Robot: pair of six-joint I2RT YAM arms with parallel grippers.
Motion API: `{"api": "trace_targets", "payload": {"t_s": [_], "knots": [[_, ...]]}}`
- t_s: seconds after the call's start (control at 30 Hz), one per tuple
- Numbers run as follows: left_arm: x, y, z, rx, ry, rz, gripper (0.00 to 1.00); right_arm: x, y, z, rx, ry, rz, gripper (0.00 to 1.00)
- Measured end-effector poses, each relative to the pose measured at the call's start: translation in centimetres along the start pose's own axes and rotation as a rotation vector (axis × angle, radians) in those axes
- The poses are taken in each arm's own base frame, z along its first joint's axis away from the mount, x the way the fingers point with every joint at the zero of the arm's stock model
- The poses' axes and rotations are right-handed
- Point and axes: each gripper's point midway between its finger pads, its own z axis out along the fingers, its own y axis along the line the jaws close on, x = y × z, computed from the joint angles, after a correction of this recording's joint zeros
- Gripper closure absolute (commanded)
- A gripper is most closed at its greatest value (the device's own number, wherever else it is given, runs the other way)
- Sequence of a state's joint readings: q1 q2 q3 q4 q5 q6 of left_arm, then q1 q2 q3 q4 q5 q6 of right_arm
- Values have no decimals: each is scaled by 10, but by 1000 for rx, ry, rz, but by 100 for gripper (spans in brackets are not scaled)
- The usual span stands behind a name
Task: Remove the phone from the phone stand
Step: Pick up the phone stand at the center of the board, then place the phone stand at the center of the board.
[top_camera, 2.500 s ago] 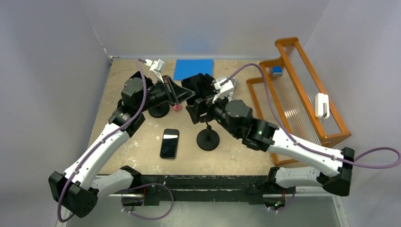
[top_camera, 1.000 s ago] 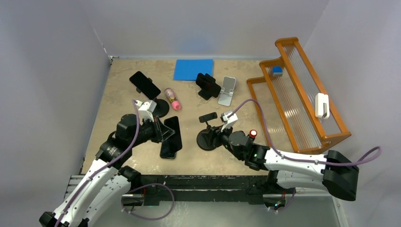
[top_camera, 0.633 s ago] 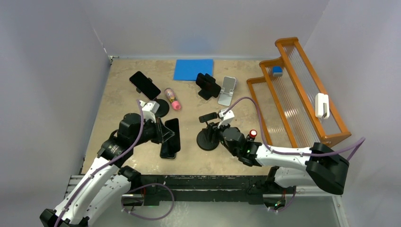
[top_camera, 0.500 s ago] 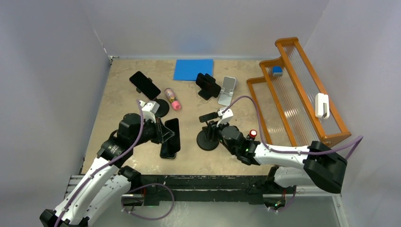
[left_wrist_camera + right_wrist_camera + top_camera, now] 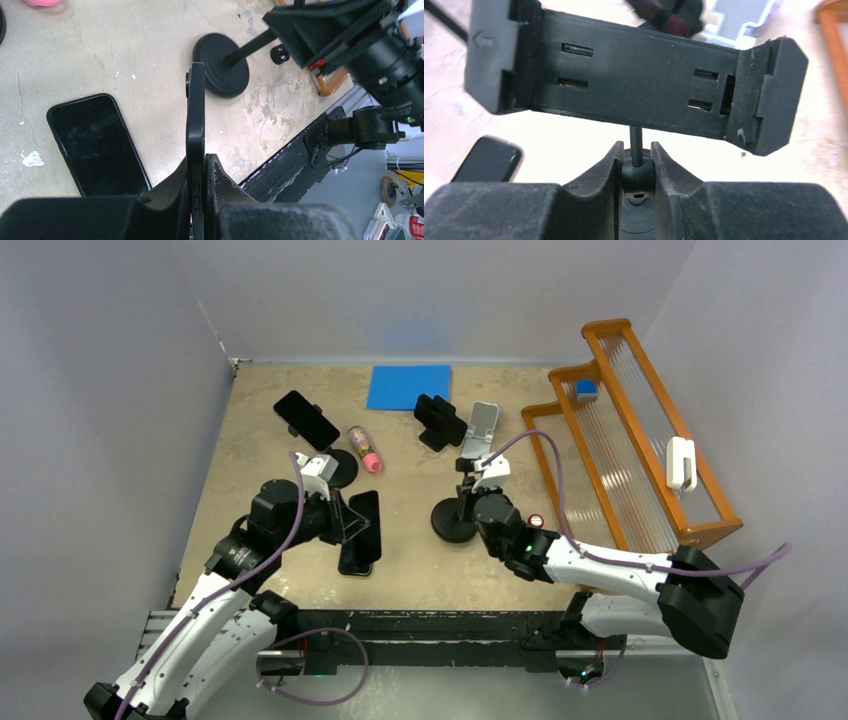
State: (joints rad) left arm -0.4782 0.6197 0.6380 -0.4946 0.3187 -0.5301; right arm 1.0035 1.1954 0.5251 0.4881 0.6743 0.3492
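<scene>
My right gripper carries the stand outward toward the orange rack next and releases its stem, since bare tabletop beside the silver stand lies outward of my right gripper.
My left gripper point(image 5: 200, 167) is shut on a black phone point(image 5: 195, 110), held edge-on just above the table; in the top view this phone point(image 5: 367, 521) hangs over a second phone point(image 5: 353, 558) lying flat. The black phone stand point(image 5: 453, 524) stands right of centre, its clamp cradle point(image 5: 634, 92) empty. My right gripper point(image 5: 638, 172) is shut on the stand's ball joint below the cradle. In the top view, the right gripper point(image 5: 471, 498) sits right over the stand's base.
Back left, another stand point(image 5: 339, 471) carries a phone point(image 5: 306, 420). A black stand with a phone point(image 5: 439, 422) and a silver stand point(image 5: 481, 430) sit at the back centre. A blue mat point(image 5: 408, 386), pink bottle point(image 5: 364, 450), red-capped item point(image 5: 537, 521) and orange rack point(image 5: 630, 430) are nearby.
My right gripper has closed on the stand's neck, and the stand has shifted right and slightly back. The left arm holds the phone still.
</scene>
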Motion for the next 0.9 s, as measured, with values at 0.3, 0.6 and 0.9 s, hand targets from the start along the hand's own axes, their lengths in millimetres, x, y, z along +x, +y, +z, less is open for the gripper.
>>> {"api": "trace_targets", "payload": {"t_s": [0.3, 0.6, 0.9], "knots": [[0, -2, -1, 12, -1, 2, 100, -48, -69, 21, 295, -68, 30, 100], [-1, -4, -3, 20, -8, 5, 100, -64, -116, 57, 510, -58, 31, 100], [-1, -6, -4, 28, -11, 7, 100, -70, -172, 72, 644, -46, 54, 100]]}}
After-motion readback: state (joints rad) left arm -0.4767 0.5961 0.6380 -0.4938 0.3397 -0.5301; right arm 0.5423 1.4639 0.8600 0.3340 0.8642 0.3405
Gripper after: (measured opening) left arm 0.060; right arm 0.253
